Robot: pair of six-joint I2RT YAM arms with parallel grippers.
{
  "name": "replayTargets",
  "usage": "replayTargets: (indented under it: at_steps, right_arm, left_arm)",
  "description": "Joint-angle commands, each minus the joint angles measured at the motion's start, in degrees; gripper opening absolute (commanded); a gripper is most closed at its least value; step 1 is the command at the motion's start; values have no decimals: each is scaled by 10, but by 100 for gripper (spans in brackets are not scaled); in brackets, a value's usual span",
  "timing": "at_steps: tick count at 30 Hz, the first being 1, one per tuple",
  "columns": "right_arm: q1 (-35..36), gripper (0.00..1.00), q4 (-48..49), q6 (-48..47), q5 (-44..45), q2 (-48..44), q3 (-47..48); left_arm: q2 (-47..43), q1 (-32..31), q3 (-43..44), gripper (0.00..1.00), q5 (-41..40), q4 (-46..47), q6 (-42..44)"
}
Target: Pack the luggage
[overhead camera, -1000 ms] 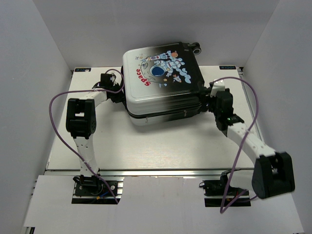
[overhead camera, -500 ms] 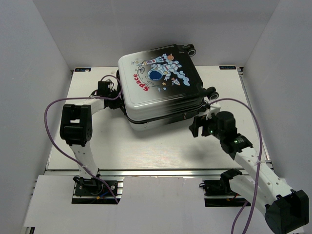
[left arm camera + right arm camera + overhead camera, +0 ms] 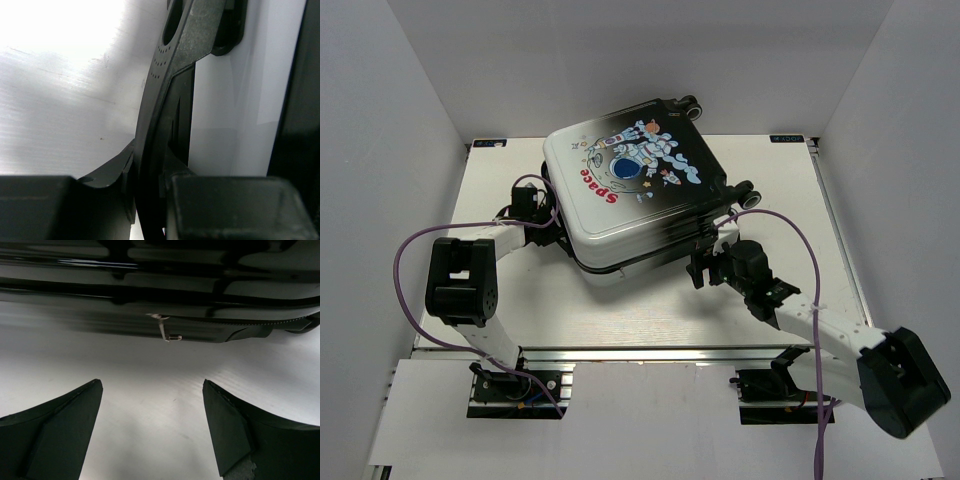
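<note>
The thin zipper pull hangs out from the seam. My right gripper moves outward to the luggage's near side next, with open fingers around the pull.
The luggage (image 3: 630,190) lies flat and closed on the white table (image 3: 790,220), astronaut print and red "Space" word up, wheels (image 3: 692,104) at the far right. My left gripper (image 3: 548,225) is at its left side, shut on a black handle strip (image 3: 165,125) of the luggage, which runs between the jaws in the left wrist view. My right gripper (image 3: 705,262) is open and empty, just in front of the case's near right side. In the right wrist view the gripper (image 3: 151,385) faces the dark shell (image 3: 160,270) and a small silver zipper pull (image 3: 167,332).
White walls (image 3: 410,110) close the table in on the left, back and right. A metal rail (image 3: 650,350) runs along the near edge. Purple cables (image 3: 415,250) loop off both arms.
The luggage has slid and turned toward the left and near side with my left gripper on it. My right arm has swung from the case's right side round to its front.
</note>
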Motion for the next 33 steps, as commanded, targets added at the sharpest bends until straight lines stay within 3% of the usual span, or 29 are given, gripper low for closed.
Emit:
replayTargets:
  at_steps: [1,6,12,18,21,26,30,33]
  right_arm:
    - [5,86,151,-36,64,42,-9]
    - [8,84,269,-37,57,88,-24]
    - [7,76,326,-47,56,139,-13]
    - [8,50,357,-37,46,163,-1]
    - [8,27,369,-28,63,174,-1]
    - [4,0,361,13,164,187,6]
    - [-14,0,343,34,289,193,5]
    - [-38,0,328,48,322,192,6]
  left_arm:
    - [15,28,-35,0,-80,-129,31]
    - [24,28,-23,0,-80,-132,32]
    - [40,33,-10,0,-81,-138,36]
    - [47,39,-1,0,-82,-141,41]
    - [49,44,-1,0,-84,-142,44]
    - [47,58,4,0,-91,-146,41]
    - [49,80,5,0,-100,-150,40]
    - [56,94,4,0,-96,-149,38]
